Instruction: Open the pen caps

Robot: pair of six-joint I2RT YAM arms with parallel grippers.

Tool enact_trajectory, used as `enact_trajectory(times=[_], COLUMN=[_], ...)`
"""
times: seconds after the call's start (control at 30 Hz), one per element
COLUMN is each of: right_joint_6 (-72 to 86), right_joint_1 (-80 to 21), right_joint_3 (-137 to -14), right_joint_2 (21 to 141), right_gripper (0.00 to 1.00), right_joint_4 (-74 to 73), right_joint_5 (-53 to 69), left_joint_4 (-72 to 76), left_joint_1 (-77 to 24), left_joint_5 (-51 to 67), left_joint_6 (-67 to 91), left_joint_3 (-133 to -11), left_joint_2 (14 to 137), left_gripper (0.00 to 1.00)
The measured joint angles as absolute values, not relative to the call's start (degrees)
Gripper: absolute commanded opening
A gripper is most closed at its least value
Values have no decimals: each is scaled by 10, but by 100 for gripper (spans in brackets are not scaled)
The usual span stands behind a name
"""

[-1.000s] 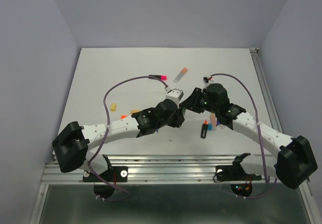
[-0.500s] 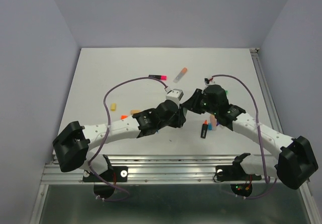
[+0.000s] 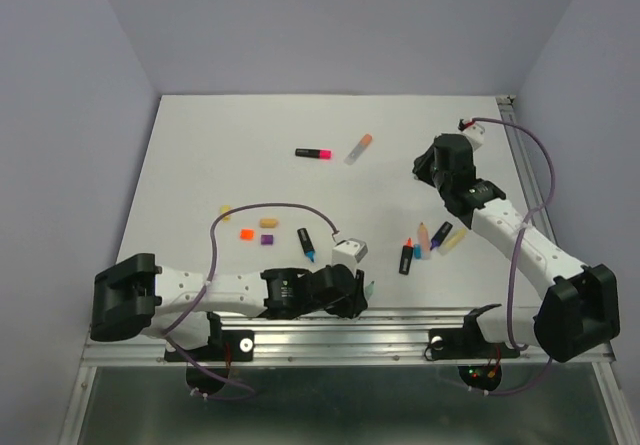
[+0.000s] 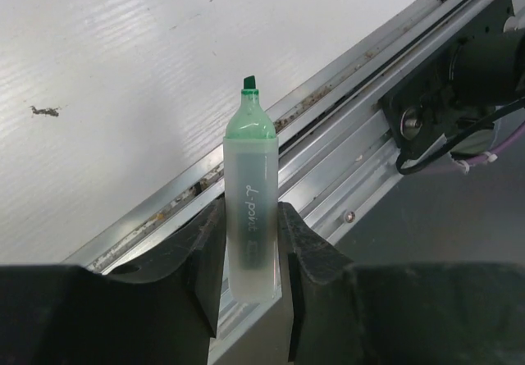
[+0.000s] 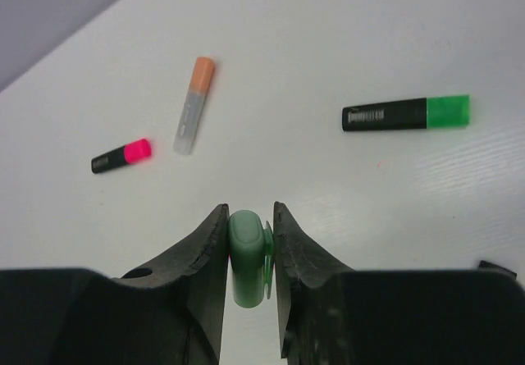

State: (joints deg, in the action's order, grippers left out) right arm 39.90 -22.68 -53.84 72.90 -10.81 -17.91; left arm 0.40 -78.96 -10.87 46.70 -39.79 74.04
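Note:
I will next move my left gripper outward and down to release beside the orange-tipped black pen, because that spot is outward and to the gripper's right in the top view.
My left gripper (image 4: 250, 242) is shut on a pale translucent pen barrel (image 4: 250, 201) with a bare green tip, held over the table's front rail (image 4: 328, 160). In the top view this gripper (image 3: 358, 290) is at the front edge. My right gripper (image 5: 248, 234) is shut on a green cap (image 5: 246, 258) above the table and sits at the back right in the top view (image 3: 420, 167). Loose yellow (image 3: 226, 209), orange (image 3: 246, 233), peach (image 3: 268, 222) and purple (image 3: 267, 238) caps lie left of centre.
A black pen with a pink cap (image 3: 314, 153) and a pale pen with an orange cap (image 3: 359, 148) lie at the back centre. A black pen with a green cap (image 5: 406, 113) lies near the right gripper. Several uncapped pens (image 3: 428, 243) cluster right of centre; another (image 3: 306, 244) lies at centre.
The two grippers were together at the table's centre. They have drawn apart: the left came back to the front edge with the barrel, the right swung to the back right with the green cap.

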Motion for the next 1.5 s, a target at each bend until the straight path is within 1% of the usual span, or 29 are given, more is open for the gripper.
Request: enact_trajectory(times=[0.07,0.17,0.33,0.43,0.57,0.67,0.77,0.9,1.03,1.07,1.13,1.2,1.23,1.27,1.3,1.33,1.37,1.43,1.47,1.5], right_joint_6=[387,367,356,363,381,398,412,423,427,428,429,429,429,429,429,429,428,423,421,417], right_joint_1=[-209,-206,-212,-238,-314,-368,-403,-427,-437,-440,-444,-447,-448,-451,-452,-455,-456,-459,-459,-459], right_joint_3=[-550,-550,-529,-518,-517,-521,-548,-616,-688,-702,-734,-762,-776,-784,-790,-794,-798,-804,-809,-813], right_joint_2=[729,728,738,771,847,913,986,1073,1133,1144,1167,1187,1197,1205,1210,1214,1216,1218,1218,1218], right_gripper=[1,1,1,1,1,1,1,8,10,14,17,22,26,28,33,43,46,57,67,73], right_joint_4=[-96,-82,-18,16,57,82,96,100,103,102,103,98,95,94,90,87,81,67,61,53], right_joint_5=[-191,-162,-13,22,34,44,49,45,43,43,43,44,44,44,44,44,44,45,44,42], left_joint_4=[-4,-16,-96,-161,-251,-302,-325,-329,-328,-327,-326,-326,-325,-325,-324,-324,-324,-324,-323,-323], left_joint_1=[-798,-798,-790,-757,-648,-595,-581,-579,-577,-576,-576,-576,-576,-576,-576,-576,-576,-576,-576,-576], left_joint_5=[-109,-120,-183,-220,-273,-302,-314,-317,-317,-316,-313,-309,-307,-306,-306,-305,-305,-305,-304,-304], left_joint_6=[477,496,529,566,626,648,652,647,644,643,641,639,638,637,635,634,633,630,627,625], left_joint_3=[-398,-398,-420,-452,-470,-470,-468,-465,-456,-453,-444,-437,-436,-436,-436,-436,-436,-436,-436,-436], left_joint_2=[740,737,708,687,653,633,602,554,536,535,534,534,534,534,534,534,534,534,534,534], left_gripper=[0,0,0,0,0,0,0,0,0,0,0,0,0,0,0,0,0,0,0,0])
